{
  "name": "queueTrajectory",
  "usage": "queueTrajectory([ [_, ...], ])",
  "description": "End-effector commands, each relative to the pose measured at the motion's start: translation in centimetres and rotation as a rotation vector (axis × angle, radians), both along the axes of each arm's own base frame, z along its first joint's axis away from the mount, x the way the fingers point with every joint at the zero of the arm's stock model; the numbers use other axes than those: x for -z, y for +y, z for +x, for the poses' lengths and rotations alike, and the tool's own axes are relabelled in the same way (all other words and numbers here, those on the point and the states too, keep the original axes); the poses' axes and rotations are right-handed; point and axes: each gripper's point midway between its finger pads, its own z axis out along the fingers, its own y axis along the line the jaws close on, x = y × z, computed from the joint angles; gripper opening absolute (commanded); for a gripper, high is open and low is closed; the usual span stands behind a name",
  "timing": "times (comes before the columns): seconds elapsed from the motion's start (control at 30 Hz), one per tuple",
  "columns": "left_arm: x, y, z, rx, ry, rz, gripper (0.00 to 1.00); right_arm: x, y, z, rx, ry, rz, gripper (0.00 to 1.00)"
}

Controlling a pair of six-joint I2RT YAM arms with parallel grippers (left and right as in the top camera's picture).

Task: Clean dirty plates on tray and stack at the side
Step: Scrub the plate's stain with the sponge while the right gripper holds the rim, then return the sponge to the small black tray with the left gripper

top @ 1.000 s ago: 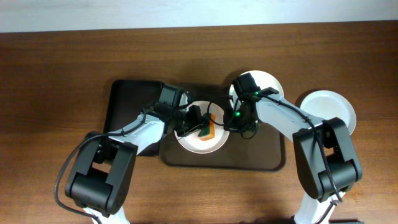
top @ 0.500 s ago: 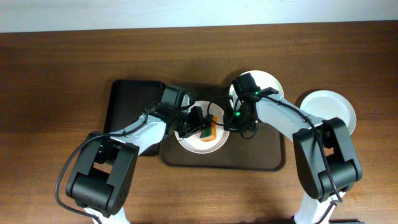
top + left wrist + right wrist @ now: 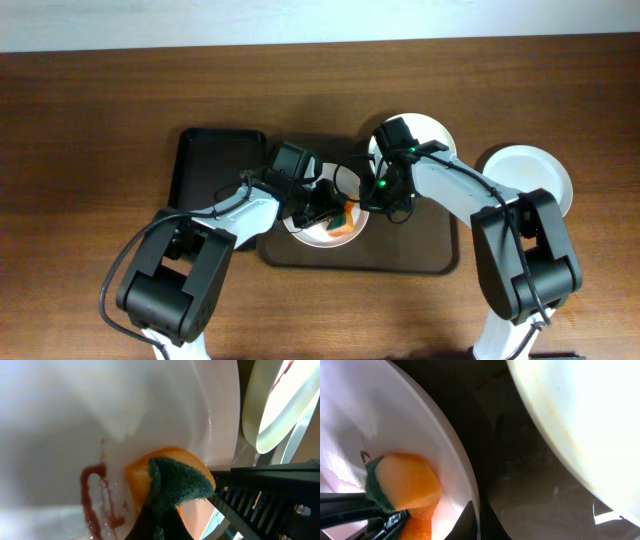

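My left gripper is going to wipe the plate next where the dark-red smear still shows. Then it will lift, cross over to the smaller black tray [image 3: 215,178] and lower the sponge there.
My left gripper [image 3: 328,212] is shut on an orange sponge with a green scouring side [image 3: 343,221] and presses it onto a white plate [image 3: 318,236] in the middle of the dark-brown tray [image 3: 405,252]. In the left wrist view the sponge [image 3: 170,482] lies beside a dark-red smear [image 3: 97,497] on that plate. My right gripper [image 3: 372,200] is shut on the same plate's right rim [image 3: 470,495]. A second plate [image 3: 425,133] lies at the tray's far right and has a red smear [image 3: 286,367]. A third plate [image 3: 527,175] is plain white and lies on the table to the right of the tray.
A smaller black tray [image 3: 210,165] lies to the left, close beside the brown tray's left edge. Bare wooden table [image 3: 90,150] lies around both trays.
My left gripper has moved the sponge rightward and nearer across the plate. The left arm shifted right. The right arm and the other plates have not moved.
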Motion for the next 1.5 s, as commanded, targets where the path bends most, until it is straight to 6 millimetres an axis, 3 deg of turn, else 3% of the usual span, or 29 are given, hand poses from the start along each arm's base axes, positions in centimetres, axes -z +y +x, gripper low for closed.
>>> queueTrajectory([
  [0.0, 2.3, 3.6, 1.8, -0.079, -0.026, 0.123, 0.00, 1.0, -0.8, -0.7, -0.005, 0.021, -0.047, 0.04],
  [0.17, 1.5, 6.1, 3.6, -0.072, -0.097, 0.130, 0.00, 1.0, -0.8, -0.7, -0.005, 0.021, -0.047, 0.04],
  [0.27, -0.1, 6.7, 4.3, -0.030, -0.178, 0.134, 0.00, 1.0, -0.8, -0.7, -0.005, 0.021, -0.047, 0.04],
  [0.43, -5.7, 6.0, 4.9, 0.044, -0.352, 0.094, 0.00, 1.0, -0.9, -0.7, -0.005, 0.022, -0.047, 0.05],
  [0.5, -8.2, 6.2, 5.0, 0.063, -0.425, 0.096, 0.00, 1.0, -0.8, -0.7, -0.005, 0.022, -0.046, 0.12],
  [0.53, -9.1, 6.6, 5.0, 0.061, -0.451, 0.110, 0.00, 1.0, -0.8, -0.7, -0.005, 0.022, -0.046, 0.18],
  [0.63, -10.4, 9.3, 5.1, 0.020, -0.499, 0.249, 0.00, 1.0, -0.8, -0.7, -0.005, 0.021, -0.046, 0.22],
  [0.87, -8.6, 18.5, 4.6, -0.119, -0.413, 0.630, 0.00, 1.0, -0.8, -0.6, -0.005, 0.018, -0.045, 0.28],
  [1.0, -8.4, 21.5, 4.9, -0.165, -0.396, 0.706, 0.00, 1.0, -0.8, -0.6, -0.005, 0.018, -0.045, 0.28],
  [1.1, -7.6, 22.1, 5.0, -0.136, -0.385, 0.728, 0.00, 1.0, -0.8, -0.7, -0.005, 0.019, -0.045, 0.28],
  [1.3, -3.2, 22.2, 4.4, -0.002, -0.303, 0.772, 0.00, 1.0, -0.8, -0.7, -0.005, 0.021, -0.046, 0.29],
  [1.47, -0.7, 21.4, 3.9, 0.075, -0.259, 0.744, 0.00, 1.0, -0.8, -0.7, -0.005, 0.022, -0.046, 0.29],
])
